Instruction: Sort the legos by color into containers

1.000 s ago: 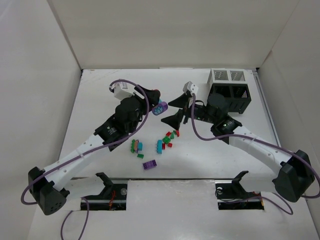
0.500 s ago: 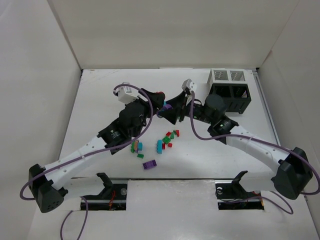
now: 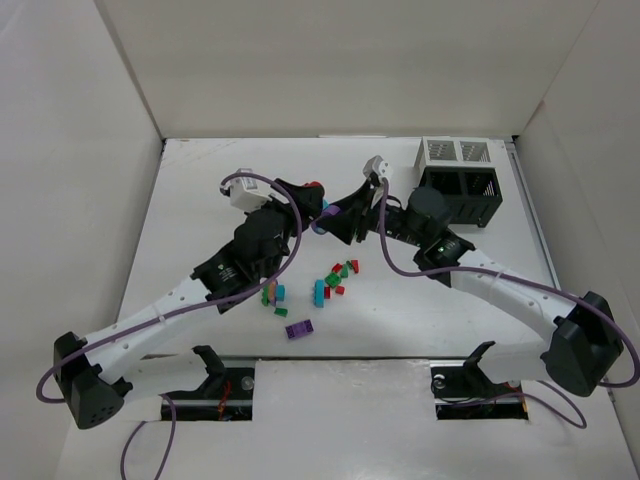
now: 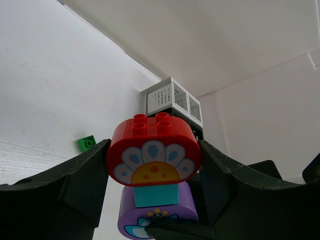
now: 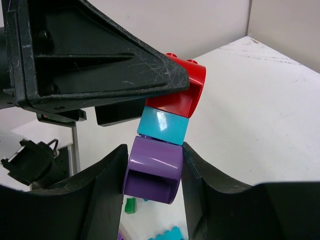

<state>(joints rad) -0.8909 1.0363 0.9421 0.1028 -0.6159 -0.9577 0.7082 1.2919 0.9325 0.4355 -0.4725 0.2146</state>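
Note:
Next, my right gripper carries the purple lego outward, to the gripper's right in the top view, over the nearer white bin (image 3: pixel 440 151) and releases it.
A stack of three legos hangs in the air between my two grippers: red on one end, teal in the middle, purple on the other end. My left gripper (image 4: pixel 154 156) (image 3: pixel 316 203) is shut on the red lego (image 4: pixel 154 150), which has a flower print. My right gripper (image 5: pixel 154 162) (image 3: pixel 338 216) is shut on the purple lego (image 5: pixel 154 170), with the teal lego (image 5: pixel 162 126) and the red lego (image 5: pixel 181 95) above it. The containers stand at the back right: two white bins (image 3: pixel 455 152) (image 4: pixel 169 97) and two black bins (image 3: pixel 462 196).
Several loose legos lie on the table below the grippers: a red and green pile (image 3: pixel 338 276), a green and teal cluster (image 3: pixel 272 293) and a purple brick (image 3: pixel 298 328). A single green brick (image 4: pixel 86 143) lies further off. White walls surround the table.
My right gripper has moved left to the stack and closed from wide open onto the purple lego. The left gripper kept its hold on the red lego and shifted slightly.

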